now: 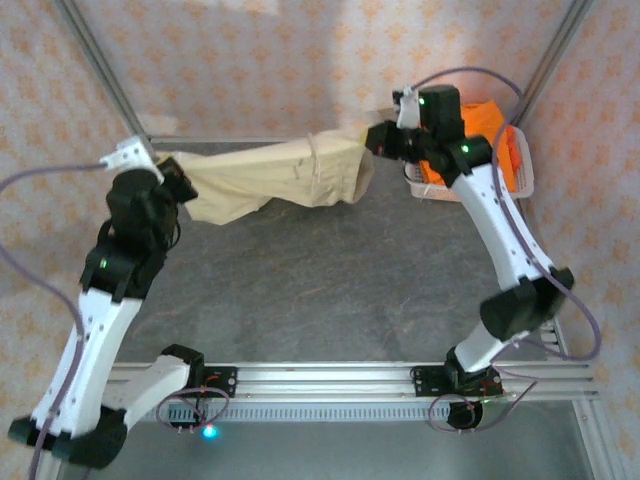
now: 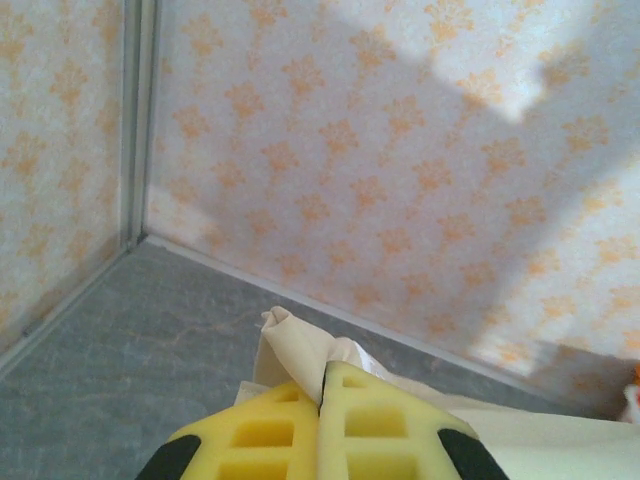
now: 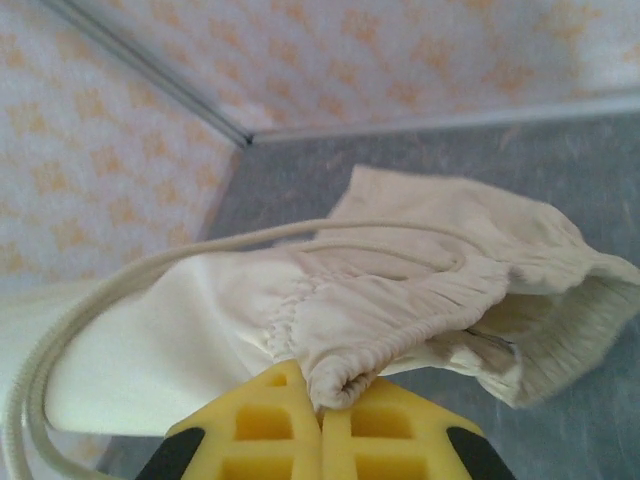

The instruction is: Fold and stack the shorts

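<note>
My right gripper draws back and down next and releases the waistband (image 3: pixel 395 300) on the tabletop, since the bare grey tabletop lies below and back from it.
The beige shorts (image 1: pixel 285 178) hang stretched between both arms above the back of the table. My left gripper (image 1: pixel 180 190) is shut on a leg hem corner (image 2: pixel 300 350), pinched between its yellow fingers (image 2: pixel 262 432). My right gripper (image 1: pixel 377 140) is shut on the elastic waistband (image 3: pixel 395 300), with the white drawstring (image 3: pixel 150 270) looping off to the left. Orange shorts (image 1: pixel 470 125) lie in the white basket (image 1: pixel 520 185) at the back right, behind my right arm.
Patterned walls and metal frame posts (image 1: pixel 95 55) close in the back and sides. An aluminium rail (image 1: pixel 330 378) runs along the near edge. Grey tabletop (image 1: pixel 320 290) lies below the hanging cloth.
</note>
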You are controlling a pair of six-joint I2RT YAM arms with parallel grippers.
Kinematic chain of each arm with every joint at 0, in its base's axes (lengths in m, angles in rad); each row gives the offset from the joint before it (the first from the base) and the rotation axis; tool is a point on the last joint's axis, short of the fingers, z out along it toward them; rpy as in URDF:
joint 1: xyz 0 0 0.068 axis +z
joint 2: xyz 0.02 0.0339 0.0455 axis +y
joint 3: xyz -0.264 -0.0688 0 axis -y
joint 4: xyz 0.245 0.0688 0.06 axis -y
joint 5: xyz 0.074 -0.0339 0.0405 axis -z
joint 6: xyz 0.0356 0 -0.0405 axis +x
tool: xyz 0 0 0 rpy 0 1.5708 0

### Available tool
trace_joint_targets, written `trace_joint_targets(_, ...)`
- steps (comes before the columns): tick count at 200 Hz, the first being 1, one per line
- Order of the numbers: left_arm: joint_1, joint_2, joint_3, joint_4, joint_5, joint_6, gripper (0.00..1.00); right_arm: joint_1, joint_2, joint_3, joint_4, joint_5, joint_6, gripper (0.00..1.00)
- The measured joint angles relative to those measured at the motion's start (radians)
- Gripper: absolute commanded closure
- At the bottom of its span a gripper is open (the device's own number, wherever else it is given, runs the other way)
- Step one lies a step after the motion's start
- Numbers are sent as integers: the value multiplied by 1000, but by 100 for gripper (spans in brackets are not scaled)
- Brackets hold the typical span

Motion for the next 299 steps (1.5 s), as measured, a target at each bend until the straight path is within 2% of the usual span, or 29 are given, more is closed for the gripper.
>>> trace_joint_targets(41, -10, -251, -315, -22, 80, -137, 100, 14, -324, -486, 109, -29, 18, 100)
trace_joint_targets(59, -13, -261, -388, -78, 82, -188, 100, 33, -372, -639, 142, -29, 50, 100)
trace_joint_targets(86, -13, -192, -376, -152, 63, -209, 100, 96, -357, -786, 156, -11, 105, 100)
trace_joint_targets(106, -13, -100, -286, -187, 51, -193, 100, 136, -351, -819, 156, 4, 164, 100)
trace_joint_targets(155, -13, 198, -8, -184, 48, -90, 100, 138, -312, -820, 187, 54, 319, 100)
trace_joint_targets(204, -17, 577, 251, -187, 48, -5, 100, 135, -249, -819, 190, 164, 376, 100)
trace_joint_targets(263, -53, 968, 684, -233, 52, 72, 100, 78, -178, -810, 236, 201, 414, 100)
trace_joint_targets(278, -57, 1065, 779, -246, 51, 83, 100, 64, -152, -806, 246, 201, 421, 97)
trace_joint_targets(285, -58, 1113, 820, -250, 51, 87, 97, 57, -140, -804, 250, 201, 424, 94)
trace_joint_targets(294, -58, 1170, 867, -255, 51, 89, 92, 48, -125, -800, 251, 201, 430, 86)
trace_joint_targets(299, -58, 1199, 891, -260, 51, 91, 86, 44, -117, -798, 253, 203, 436, 79)
